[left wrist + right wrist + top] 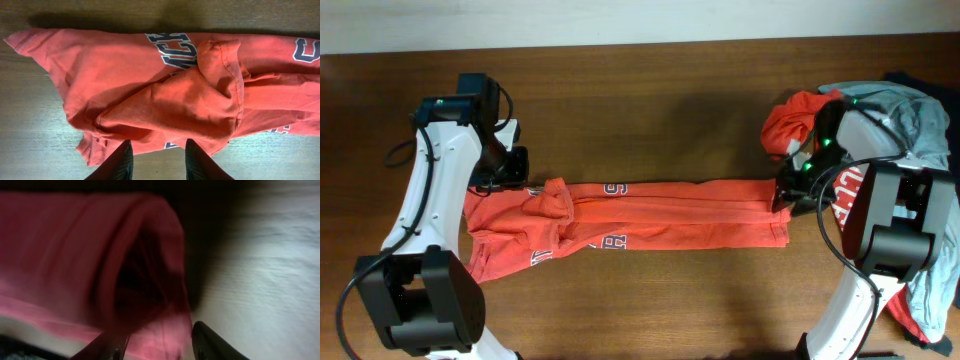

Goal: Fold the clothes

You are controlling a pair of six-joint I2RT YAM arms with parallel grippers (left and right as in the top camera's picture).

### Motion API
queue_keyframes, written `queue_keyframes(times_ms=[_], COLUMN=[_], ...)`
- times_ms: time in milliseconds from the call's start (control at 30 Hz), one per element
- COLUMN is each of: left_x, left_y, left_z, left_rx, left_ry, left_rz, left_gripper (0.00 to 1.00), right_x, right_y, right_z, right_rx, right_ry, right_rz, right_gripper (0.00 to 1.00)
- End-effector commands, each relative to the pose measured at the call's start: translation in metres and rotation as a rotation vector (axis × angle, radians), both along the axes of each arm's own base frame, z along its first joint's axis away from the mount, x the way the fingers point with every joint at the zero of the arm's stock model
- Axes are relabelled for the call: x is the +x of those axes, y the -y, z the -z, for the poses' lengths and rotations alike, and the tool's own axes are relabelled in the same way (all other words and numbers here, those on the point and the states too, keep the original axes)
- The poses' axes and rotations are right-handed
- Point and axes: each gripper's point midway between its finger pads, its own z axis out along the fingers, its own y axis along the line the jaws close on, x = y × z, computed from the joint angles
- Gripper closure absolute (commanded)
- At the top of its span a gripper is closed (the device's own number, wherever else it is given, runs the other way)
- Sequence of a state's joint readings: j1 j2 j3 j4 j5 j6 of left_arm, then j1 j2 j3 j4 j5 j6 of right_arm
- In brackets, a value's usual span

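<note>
My right gripper stays low at the folded T-shirt's end next and closes on the hemmed sleeve (162, 336), as the sleeve's red hem lies between its open fingers.
The orange-red T-shirt (650, 215) lies folded into a long strip across the middle of the table, lettering showing, with a bunched sleeve (552, 200) near its left end. My left gripper (505, 172) hovers at the shirt's upper left edge. In the left wrist view the left gripper (157, 152) is open with its tips over the shirt (165, 90). My right gripper (786, 192) is at the strip's right end. The right wrist view is blurred: its fingers (210, 342) stand apart with the shirt's red hem (100, 255) lying between them.
A pile of other clothes sits at the right edge behind my right arm: a crumpled red shirt (795, 115) and a grey-blue shirt (915, 110) draped down the side. Bare wooden table (650, 310) lies in front of and behind the strip.
</note>
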State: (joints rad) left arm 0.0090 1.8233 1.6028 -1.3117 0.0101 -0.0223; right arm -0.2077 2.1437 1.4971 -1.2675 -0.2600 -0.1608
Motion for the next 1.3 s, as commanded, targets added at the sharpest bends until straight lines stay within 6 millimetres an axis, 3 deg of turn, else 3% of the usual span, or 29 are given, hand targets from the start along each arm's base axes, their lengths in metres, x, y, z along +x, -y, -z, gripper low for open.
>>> queue_keyframes(times_ms=[0,133,200,233,300,467,533,733,833,967,1133,1267], left_x=[0.001,0.001,0.0,0.0,-0.001,-0.005,-0.007,-0.007,-0.007,-0.007,-0.007,-0.007], left_y=[0.0,0.001,0.001,0.001,0.0,-0.002,-0.006,-0.007,-0.006,-0.006,-0.006,-0.006], left_z=[0.0,0.0,0.0,0.0,0.0,0.0,0.0,0.0,0.0,0.0,0.0,0.0], left_rx=[-0.004,-0.005,-0.005,-0.004,-0.001,0.008,0.032,0.036,0.036,0.036,0.032,0.032], left_ry=[0.003,0.002,0.0,-0.001,-0.005,-0.023,-0.028,-0.031,-0.031,-0.031,-0.031,-0.031], left_rz=[-0.016,-0.015,-0.015,-0.015,-0.016,-0.016,-0.017,-0.017,-0.017,-0.017,-0.017,-0.017], left_gripper=[0.65,0.65,0.65,0.65,0.65,0.65,0.66,0.65,0.65,0.65,0.65,0.65], right_x=[-0.004,-0.011,-0.012,-0.012,-0.01,0.006,0.015,0.036,0.042,0.044,0.04,0.037], right_y=[-0.024,-0.031,-0.031,-0.031,-0.029,-0.015,0.001,0.027,0.023,-0.004,-0.053,-0.129], right_z=[0.01,0.026,0.027,0.026,0.025,0.012,0.0,-0.05,-0.075,-0.095,-0.097,-0.095], right_rx=[0.116,0.146,0.146,0.146,0.143,0.108,0.037,-0.095,-0.12,-0.119,-0.153,-0.182], right_ry=[0.042,0.056,0.054,0.054,0.059,0.099,0.117,0.19,0.227,0.246,0.236,0.277], right_rz=[0.025,0.037,0.036,0.036,0.043,0.083,0.115,0.098,0.068,-0.009,-0.092,-0.205], right_gripper=[0.52,0.57,0.71,0.85,0.94,0.96,0.96,0.96,0.96,0.96,0.96,0.96])
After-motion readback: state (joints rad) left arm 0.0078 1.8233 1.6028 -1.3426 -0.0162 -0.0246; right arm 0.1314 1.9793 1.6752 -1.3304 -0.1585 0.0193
